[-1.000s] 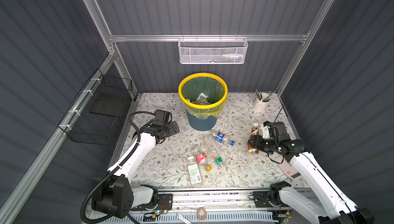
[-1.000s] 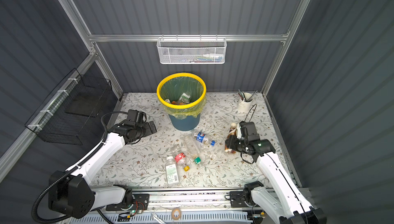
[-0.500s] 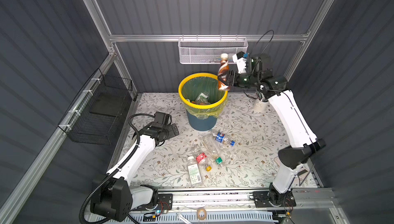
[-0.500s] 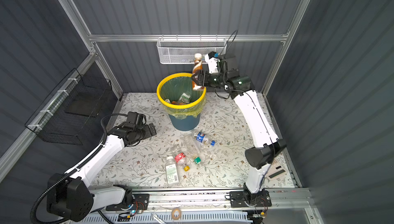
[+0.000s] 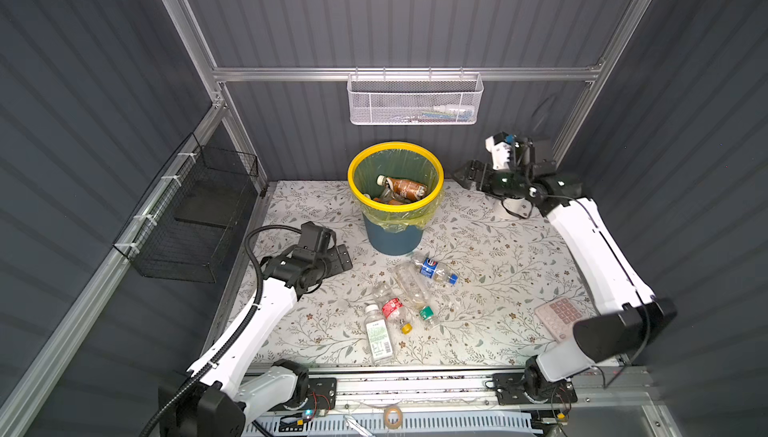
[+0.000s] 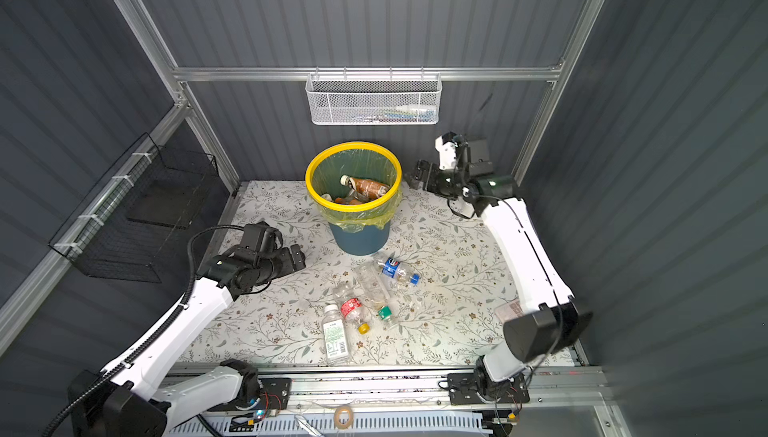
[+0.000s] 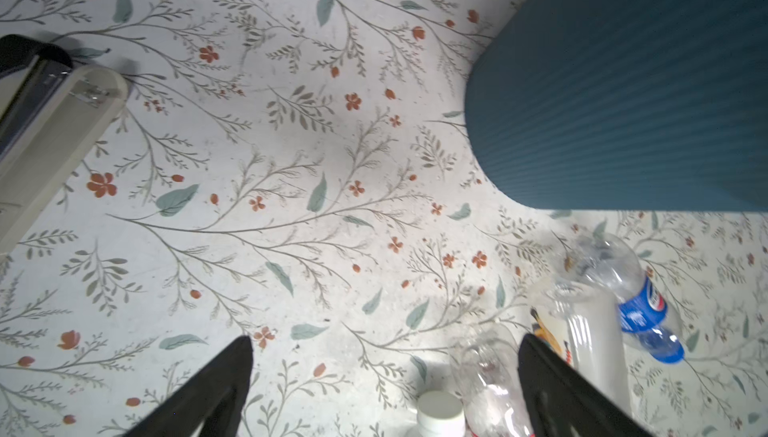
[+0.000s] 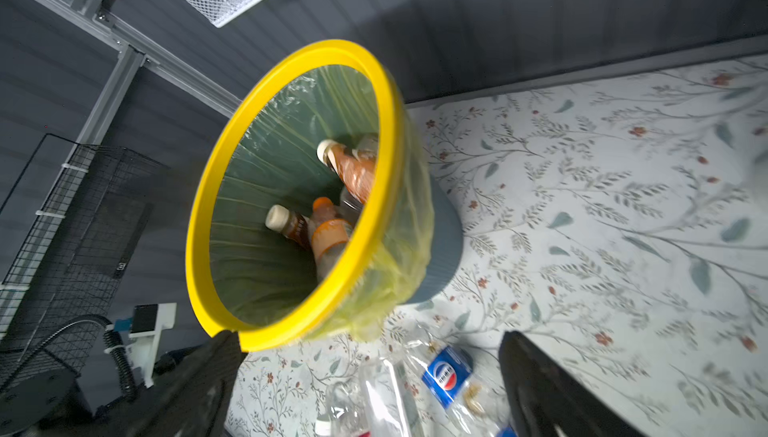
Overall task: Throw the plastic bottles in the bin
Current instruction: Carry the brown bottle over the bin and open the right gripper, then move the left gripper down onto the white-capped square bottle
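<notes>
The robot should bring its open left gripper back and down onto the cap-side end (image 5: pixel 376 327) of the white-labelled bottle's label and close it there, as the bottle lies uncovered at the near side of the group.
The bin (image 5: pixel 392 239) (image 6: pixel 359 239) with the yellow rim stands at the back middle. A brown-labelled bottle (image 5: pixel 405 186) (image 8: pixel 353 169) lies on top of other bottles inside it. Several plastic bottles lie in front of it: a blue-labelled one (image 5: pixel 432 268) (image 8: pixel 446 374), a clear one (image 5: pixel 411 287), a red-labelled one (image 5: pixel 392 310) and a white-labelled one (image 5: pixel 378 335). My right gripper (image 5: pixel 467 175) (image 8: pixel 370 333) hangs open and empty, raised just right of the bin's rim. My left gripper (image 5: pixel 343 256) (image 7: pixel 384 339) is open and empty, low over the mat left of the bin.
A white mesh basket (image 5: pixel 413 102) hangs on the back rail above the bin. A black wire basket (image 5: pixel 195 218) hangs on the left wall. A calculator (image 5: pixel 559 318) lies at the right, partly behind my right arm. A white pen cup (image 5: pixel 515 208) sits behind the right wrist.
My right arm lifted the brown bottle from the table to above the bin, opened and let it go. The bottle now lies in the bin. The gripper has drawn back to the right.
</notes>
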You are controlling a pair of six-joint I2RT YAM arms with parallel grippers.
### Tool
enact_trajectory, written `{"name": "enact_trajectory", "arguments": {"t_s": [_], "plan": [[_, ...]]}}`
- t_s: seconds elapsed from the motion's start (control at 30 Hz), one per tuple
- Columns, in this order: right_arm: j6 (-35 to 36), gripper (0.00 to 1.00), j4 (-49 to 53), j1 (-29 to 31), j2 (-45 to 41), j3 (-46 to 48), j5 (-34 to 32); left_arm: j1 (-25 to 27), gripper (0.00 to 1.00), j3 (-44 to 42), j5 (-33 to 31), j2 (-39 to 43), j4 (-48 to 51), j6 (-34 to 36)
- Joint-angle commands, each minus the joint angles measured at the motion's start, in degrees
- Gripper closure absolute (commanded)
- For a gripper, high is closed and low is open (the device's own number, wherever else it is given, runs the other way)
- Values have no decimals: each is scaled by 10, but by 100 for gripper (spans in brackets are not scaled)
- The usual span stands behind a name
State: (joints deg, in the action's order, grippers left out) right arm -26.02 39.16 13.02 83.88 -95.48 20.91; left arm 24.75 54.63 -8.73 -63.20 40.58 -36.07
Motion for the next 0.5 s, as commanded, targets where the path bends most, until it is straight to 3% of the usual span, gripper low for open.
{"name": "enact_trajectory", "arguments": {"t_s": [0.0,0.23,0.47], "plan": [[-15,1,-75,-31,-73,126,-7,52,1,-19,13,4,56,-51],[-37,1,-105,-86,-164,339,-6,205,1,-50,-8,-16,81,-161],[-46,1,-130,-115,-186,412,9,346,1,-36,-62,-88,121,-246]]}}
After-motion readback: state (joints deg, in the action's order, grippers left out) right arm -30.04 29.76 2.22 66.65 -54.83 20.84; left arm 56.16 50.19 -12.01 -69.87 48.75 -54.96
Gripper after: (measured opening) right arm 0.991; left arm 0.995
